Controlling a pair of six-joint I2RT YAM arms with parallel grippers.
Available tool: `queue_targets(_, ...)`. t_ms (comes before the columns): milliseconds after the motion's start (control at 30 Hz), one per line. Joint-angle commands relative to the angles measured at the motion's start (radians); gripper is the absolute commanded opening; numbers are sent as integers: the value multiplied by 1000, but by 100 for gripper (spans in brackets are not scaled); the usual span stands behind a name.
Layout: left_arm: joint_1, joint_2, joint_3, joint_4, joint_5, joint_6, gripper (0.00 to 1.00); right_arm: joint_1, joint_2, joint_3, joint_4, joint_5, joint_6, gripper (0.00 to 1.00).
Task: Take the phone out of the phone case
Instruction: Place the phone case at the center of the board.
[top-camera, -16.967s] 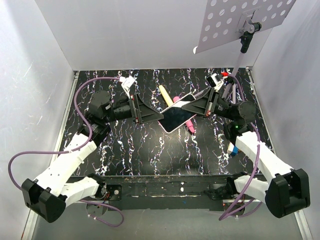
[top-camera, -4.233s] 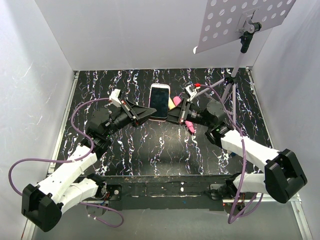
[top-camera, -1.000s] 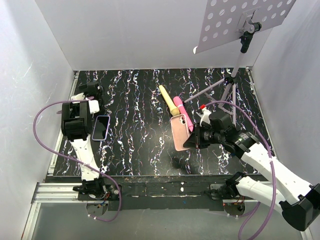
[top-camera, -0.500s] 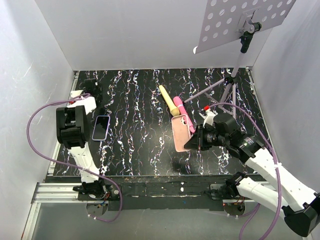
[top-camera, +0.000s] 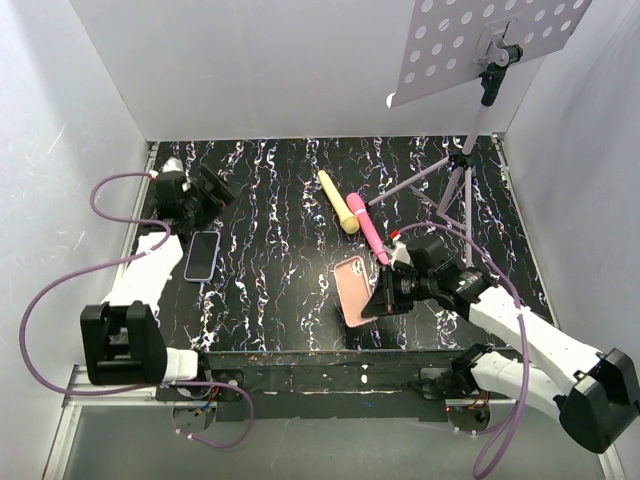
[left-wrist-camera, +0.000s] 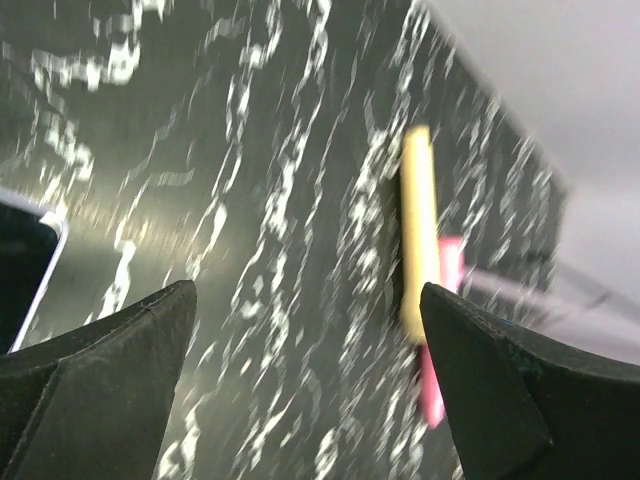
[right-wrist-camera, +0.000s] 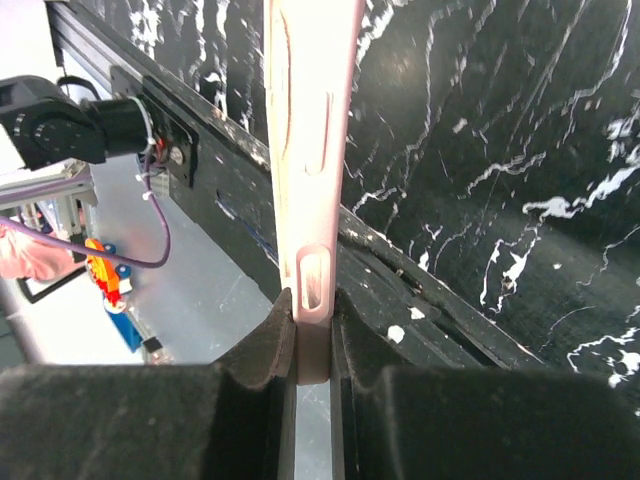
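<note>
The table by the front bar (top-camera: 351, 337) (right-wrist-camera: 388, 212) is below my right gripper, so my right gripper needs to move down and slightly back next and lay the tilted phone case flat to release it.
The phone (top-camera: 201, 256) lies bare and screen-up on the table at the left, dark glass with a thin lilac rim; one corner of it (left-wrist-camera: 22, 268) shows in the left wrist view. Just beyond it, my left gripper (top-camera: 222, 190) is open and holds nothing, as the left wrist view (left-wrist-camera: 310, 395) shows. The salmon-pink phone case (top-camera: 351, 290) is empty and tilted near the table's front edge. My right gripper (top-camera: 384, 296) is shut on its edge. In the right wrist view the case (right-wrist-camera: 310, 120) stands edge-on between the shut jaws (right-wrist-camera: 313, 335).
A yellow stick (top-camera: 338, 200) and a pink stick (top-camera: 368, 228) lie at the middle back, both also visible from the left wrist (left-wrist-camera: 420, 230) (left-wrist-camera: 438, 385). A tripod stand (top-camera: 462, 175) with a perforated board (top-camera: 490, 40) stands at the back right. The black front rail (top-camera: 300, 365) runs below the case.
My left arm, already off the phone, has swung right from the back left toward the table's middle, its gripper open. My right gripper has carried the case forward and lower, toward the front edge.
</note>
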Motion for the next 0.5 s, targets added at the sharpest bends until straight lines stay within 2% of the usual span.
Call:
queue_targets(0, -38, -124, -111, -229, 131, 289, 96, -4, 29, -138, 209, -106, 109, 1)
queue_targets(100, -38, -172, -127, -306, 126, 361, 96, -1, 52, -242, 379, -134, 223, 1)
queue_targets(233, -40, -179, -110, -361, 117, 407, 96, 4, 20, -359, 505, -63, 312, 1)
queue_targets(367, -40, -181, -118, -342, 106, 364, 96, 4, -11, -434, 563, 30, 337, 5)
queue_targets(467, -40, -201, -139, -311, 108, 315, 96, 6, 49, -464, 623, 12, 372, 6)
